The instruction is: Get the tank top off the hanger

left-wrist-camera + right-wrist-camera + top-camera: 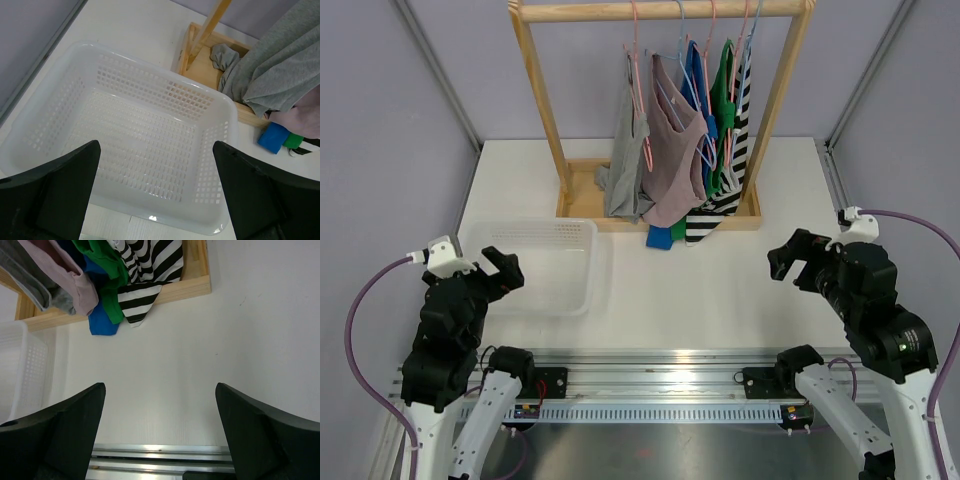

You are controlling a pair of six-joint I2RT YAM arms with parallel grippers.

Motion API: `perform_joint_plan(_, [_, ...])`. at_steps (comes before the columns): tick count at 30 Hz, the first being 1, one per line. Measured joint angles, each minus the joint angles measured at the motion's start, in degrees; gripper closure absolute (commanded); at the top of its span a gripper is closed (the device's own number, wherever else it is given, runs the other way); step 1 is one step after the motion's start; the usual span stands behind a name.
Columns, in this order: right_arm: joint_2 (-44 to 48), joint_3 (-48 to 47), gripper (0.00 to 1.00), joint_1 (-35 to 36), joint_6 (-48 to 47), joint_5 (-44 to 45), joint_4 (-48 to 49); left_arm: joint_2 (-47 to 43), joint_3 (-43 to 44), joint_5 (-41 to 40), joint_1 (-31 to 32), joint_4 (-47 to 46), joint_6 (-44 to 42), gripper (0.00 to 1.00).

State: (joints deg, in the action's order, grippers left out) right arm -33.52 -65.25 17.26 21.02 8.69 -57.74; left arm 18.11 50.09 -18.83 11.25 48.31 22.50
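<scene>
The striped top hangs at the end of the row, so next I will raise my right gripper outward and close it on the near side of the top's light blue hanger.
Several tank tops hang on hangers from a wooden rack (775,95) at the back: a grey one (625,165), a dusty pink one (675,150), a blue one (698,80), a green one (723,100) and a black-and-white striped one (735,150). The hangers (638,70) are pink and light blue. The grey top (280,70) and striped top (145,275) show in the wrist views. My left gripper (500,268) is open above the white basket. My right gripper (790,262) is open above bare table, well short of the rack.
A white perforated plastic basket (582,270) sits on the table's left side, empty (220,150). The rack's wooden base tray (582,195) has several garments' lower ends hanging over its front edge. Metal frame posts stand at both back corners. An aluminium rail (650,365) runs along the near edge.
</scene>
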Motion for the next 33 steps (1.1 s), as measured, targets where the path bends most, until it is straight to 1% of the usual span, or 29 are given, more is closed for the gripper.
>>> perform_joint_plan(4, [0.1,-0.7,0.00,0.0,0.0,0.7,0.0,0.0,0.0,0.0,0.1,0.0,0.0,0.01])
perform_joint_plan(9, [0.4,-3.1,0.01,0.0,-0.3,-2.9,1.7,0.0,0.0,0.0,0.2,0.0,0.0,0.01])
perform_joint_plan(12, [-2.3,-8.5,0.01,0.0,-0.6,-4.2,1.3,0.0,-0.1,0.0,0.2,0.0,0.0,0.01])
perform_joint_plan(14, [-5.8,-13.7,0.00,0.0,-1.0,-4.2,1.3,0.2,-0.1,0.1,0.3,0.0,0.0,0.01])
perform_joint_plan(19, [-17.2,-26.0,0.18,0.0,-2.4,-2.9,1.3,1.6,-0.1,0.6,0.9,-0.3,0.0,0.01])
perform_joint_plan(20, [-19.5,-28.0,0.25,0.0,-2.6,-2.6,1.3,1.9,-0.1,0.6,1.0,-0.4,0.0,0.01])
perform_joint_plan(22, [-23.7,-31.1,0.33,0.0,-3.1,-2.5,1.6,2.4,-0.1,0.7,1.7,-0.5,0.0,0.01])
perform_joint_plan(24, [-28.1,-34.4,0.38,0.0,-3.4,-2.3,1.8,2.6,-0.2,0.6,2.5,-0.5,0.0,0.01])
perform_joint_plan(29, [-38.5,-43.4,0.41,0.0,-4.2,-2.2,3.7,2.6,-0.4,0.6,3.3,-0.5,0.0,0.01])
perform_joint_plan(33, [-45.7,-49.9,0.46,0.0,-5.1,-2.2,5.7,2.6,-0.5,0.7,3.4,-0.5,0.0,0.01])
